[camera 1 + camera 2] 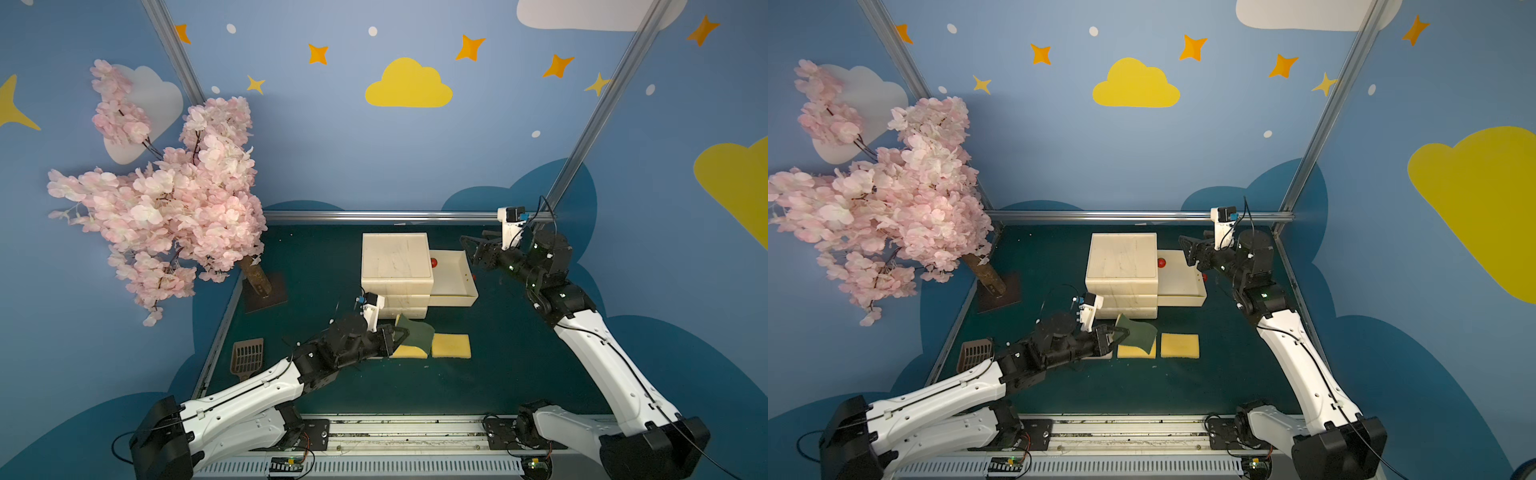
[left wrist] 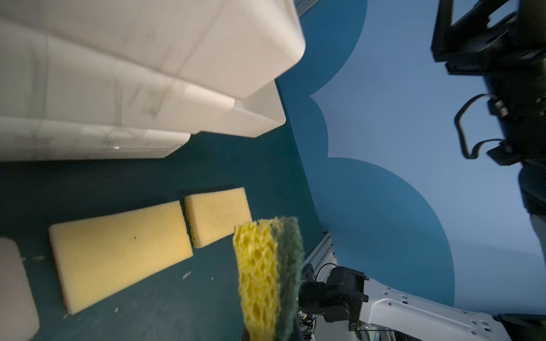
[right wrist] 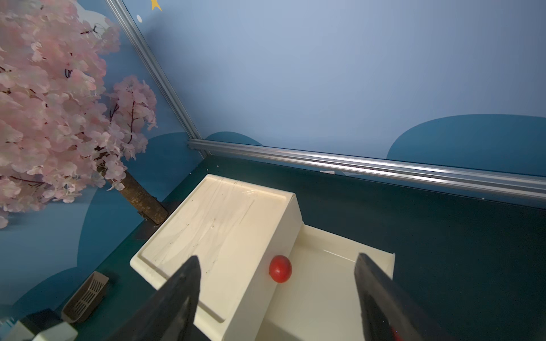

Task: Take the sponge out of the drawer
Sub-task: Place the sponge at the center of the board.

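I will next move my left gripper back and down and let go of the sponge on the bare near tabletop. That spot is below and behind the gripper, clear of other sponges.
My left gripper [image 1: 398,335] is shut on a sponge [image 1: 419,331] with a green scouring face and a yellow porous body [image 2: 260,283]. It holds it well above the table, in front of the white drawer unit [image 1: 395,255]. In both top views the open drawer [image 1: 453,300] [image 1: 1183,300] sticks out to the right; a red ball lies in it, near the cabinet. My right gripper [image 1: 467,246] [image 3: 276,258] hovers open over the drawer's far end, empty, near a red knob [image 3: 280,269].
Two flat yellow sponges [image 1: 451,345] [image 1: 409,352] lie on the green table under and right of the held one. A pale pad [image 2: 14,289] lies beside them. A pink blossom tree [image 1: 166,199] and a brown scoop [image 1: 248,356] stand at the left.
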`<move>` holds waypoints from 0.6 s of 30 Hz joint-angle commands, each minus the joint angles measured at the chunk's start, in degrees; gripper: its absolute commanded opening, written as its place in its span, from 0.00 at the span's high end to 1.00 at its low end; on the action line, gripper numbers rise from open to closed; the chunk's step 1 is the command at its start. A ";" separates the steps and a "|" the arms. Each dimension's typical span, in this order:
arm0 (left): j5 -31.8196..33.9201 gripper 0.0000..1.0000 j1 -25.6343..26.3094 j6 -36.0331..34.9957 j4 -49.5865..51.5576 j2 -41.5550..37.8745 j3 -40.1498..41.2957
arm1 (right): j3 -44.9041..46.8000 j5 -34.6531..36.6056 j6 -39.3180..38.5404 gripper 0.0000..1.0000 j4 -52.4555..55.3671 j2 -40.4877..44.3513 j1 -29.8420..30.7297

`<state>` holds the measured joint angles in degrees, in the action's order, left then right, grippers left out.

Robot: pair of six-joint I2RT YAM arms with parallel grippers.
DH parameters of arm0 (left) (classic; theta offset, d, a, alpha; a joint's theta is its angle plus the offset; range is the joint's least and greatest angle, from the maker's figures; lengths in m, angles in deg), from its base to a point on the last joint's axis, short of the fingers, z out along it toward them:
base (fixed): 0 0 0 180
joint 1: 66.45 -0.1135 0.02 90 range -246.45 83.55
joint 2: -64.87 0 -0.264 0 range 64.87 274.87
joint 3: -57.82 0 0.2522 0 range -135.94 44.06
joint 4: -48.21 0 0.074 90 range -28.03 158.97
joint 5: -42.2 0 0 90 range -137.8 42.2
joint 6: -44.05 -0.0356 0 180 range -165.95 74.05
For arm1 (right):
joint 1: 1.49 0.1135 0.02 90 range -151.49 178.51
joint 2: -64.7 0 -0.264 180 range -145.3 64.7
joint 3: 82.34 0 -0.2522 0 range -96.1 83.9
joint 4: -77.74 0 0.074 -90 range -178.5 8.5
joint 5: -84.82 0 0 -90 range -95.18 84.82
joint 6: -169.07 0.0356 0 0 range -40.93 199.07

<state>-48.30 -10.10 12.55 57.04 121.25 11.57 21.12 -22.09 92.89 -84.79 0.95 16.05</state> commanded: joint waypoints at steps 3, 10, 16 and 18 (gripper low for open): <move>13.26 0.98 8.27 7.35 0.41 1.90 0.83 | 2.69 -0.14 4.08 0.18 -2.54 3.99 -0.31; 20.83 0.98 15.73 17.59 -2.53 6.18 5.20 | 4.20 -0.93 6.09 0.17 -3.76 6.87 -0.20; 21.58 0.98 17.84 27.40 -4.36 10.49 7.94 | 4.92 -0.63 7.22 0.16 -4.04 7.74 -0.21; 20.82 0.98 17.85 30.06 -5.67 12.52 8.43 | 5.55 -0.57 7.01 0.16 -4.38 8.27 -0.05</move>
<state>-28.54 7.56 36.29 54.11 131.98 19.46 25.73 -22.35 99.21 -87.48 7.83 15.97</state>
